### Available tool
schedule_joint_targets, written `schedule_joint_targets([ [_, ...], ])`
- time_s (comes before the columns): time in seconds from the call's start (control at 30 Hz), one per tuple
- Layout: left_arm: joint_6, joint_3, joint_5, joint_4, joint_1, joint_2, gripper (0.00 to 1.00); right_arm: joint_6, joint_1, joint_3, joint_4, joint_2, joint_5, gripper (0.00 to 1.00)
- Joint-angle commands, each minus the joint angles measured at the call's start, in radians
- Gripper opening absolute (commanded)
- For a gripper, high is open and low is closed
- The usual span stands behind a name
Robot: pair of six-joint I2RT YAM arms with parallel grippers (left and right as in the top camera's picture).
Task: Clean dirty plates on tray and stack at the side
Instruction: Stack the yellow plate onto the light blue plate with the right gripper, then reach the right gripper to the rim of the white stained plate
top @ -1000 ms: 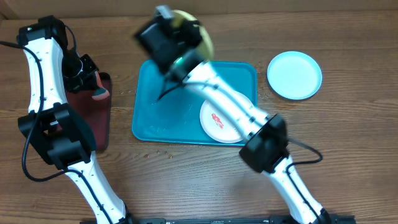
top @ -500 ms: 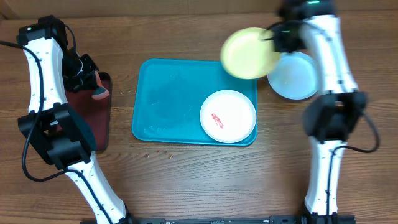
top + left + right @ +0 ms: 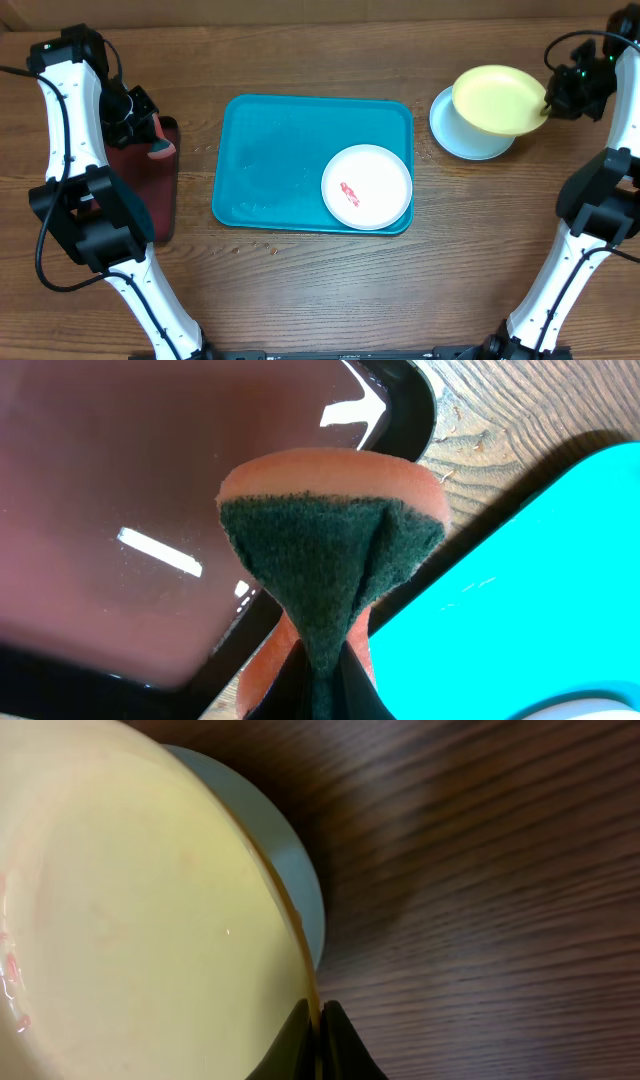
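Note:
My right gripper should next shift left in the overhead view and set the yellow-green plate (image 3: 497, 99) down on the light blue one, because it hangs off-center above it.
My right gripper (image 3: 548, 103) is shut on the rim of the yellow-green plate (image 3: 497, 99) and holds it above the light blue plate (image 3: 462, 143), which lies on the table right of the turquoise tray (image 3: 270, 160). In the right wrist view the jaws (image 3: 319, 1020) pinch the yellow-green plate's (image 3: 130, 910) edge, with the light blue plate (image 3: 290, 885) below. The white plate (image 3: 366, 186) with a red smear lies in the tray's front right corner. My left gripper (image 3: 150, 130) is shut on an orange and green sponge (image 3: 330, 550) above the dark red tray (image 3: 130, 490).
The dark red, black-rimmed tray (image 3: 150, 195) lies left of the turquoise tray. The turquoise tray's corner (image 3: 530, 580) shows in the left wrist view. Bare wooden table surrounds both trays.
My right gripper has carried the yellow-green plate from above the tray's far edge rightward to above the light blue plate. The left arm has not moved.

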Motion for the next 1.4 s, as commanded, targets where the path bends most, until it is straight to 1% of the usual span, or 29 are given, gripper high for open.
schedule_joint_targets([
  [0.0, 0.023, 0.014, -0.004, 0.002, -0.005, -0.034, 0.04, -0.023, 0.009, -0.069, 0.027, -0.045, -0.03, 0.04],
  [0.23, 0.023, 0.014, -0.005, 0.002, -0.005, -0.034, 0.04, -0.023, 0.026, -0.196, 0.101, -0.045, -0.031, 0.04],
  [0.27, 0.023, 0.014, -0.005, 0.005, -0.005, -0.034, 0.04, -0.023, 0.028, -0.2, 0.1, -0.045, -0.031, 0.07],
  [0.3, 0.023, 0.014, -0.005, 0.007, -0.005, -0.034, 0.04, -0.023, 0.031, -0.199, 0.097, -0.045, -0.031, 0.13],
  [0.33, 0.022, 0.014, -0.004, 0.01, -0.005, -0.034, 0.04, -0.023, 0.035, -0.199, 0.094, -0.045, -0.031, 0.24],
  [0.37, 0.023, 0.014, -0.004, 0.013, -0.005, -0.034, 0.04, -0.023, 0.042, -0.199, 0.095, -0.045, -0.031, 0.41],
  [0.4, 0.023, 0.014, -0.004, 0.013, -0.005, -0.034, 0.04, -0.022, 0.045, -0.199, 0.095, -0.045, -0.031, 0.45],
  [0.53, 0.023, 0.014, -0.004, 0.013, -0.005, -0.034, 0.04, -0.019, 0.068, -0.175, 0.092, -0.048, -0.081, 0.49],
  [0.63, 0.023, 0.014, -0.004, 0.013, -0.005, -0.034, 0.04, -0.019, 0.097, -0.09, 0.028, -0.058, -0.103, 0.49],
  [0.73, 0.023, 0.014, -0.004, 0.012, -0.005, -0.034, 0.04, -0.035, 0.138, -0.016, -0.021, -0.076, -0.103, 0.53],
  [0.77, 0.023, 0.014, -0.004, 0.012, -0.005, -0.034, 0.04, -0.06, 0.16, 0.006, -0.036, -0.083, -0.105, 0.56],
  [0.83, 0.023, 0.014, -0.004, 0.012, -0.005, -0.034, 0.04, -0.109, 0.208, 0.029, -0.056, -0.092, -0.108, 0.72],
  [0.87, 0.023, 0.014, -0.005, 0.012, -0.005, -0.034, 0.04, -0.144, 0.233, 0.032, -0.061, -0.093, -0.114, 0.76],
  [1.0, 0.023, 0.014, -0.005, 0.012, -0.005, -0.034, 0.04, -0.365, 0.358, 0.01, -0.064, -0.087, -0.121, 0.72],
  [1.1, 0.026, 0.014, -0.005, 0.012, -0.005, -0.034, 0.04, -0.467, 0.451, -0.04, -0.036, -0.087, -0.118, 0.72],
  [1.17, 0.036, 0.014, -0.005, 0.012, -0.005, -0.034, 0.04, -0.497, 0.509, -0.083, -0.007, -0.087, -0.089, 0.72],
  [1.37, 0.045, 0.014, -0.004, 0.011, -0.005, -0.034, 0.04, -0.496, 0.621, -0.253, 0.105, -0.087, 0.035, 0.72],
])
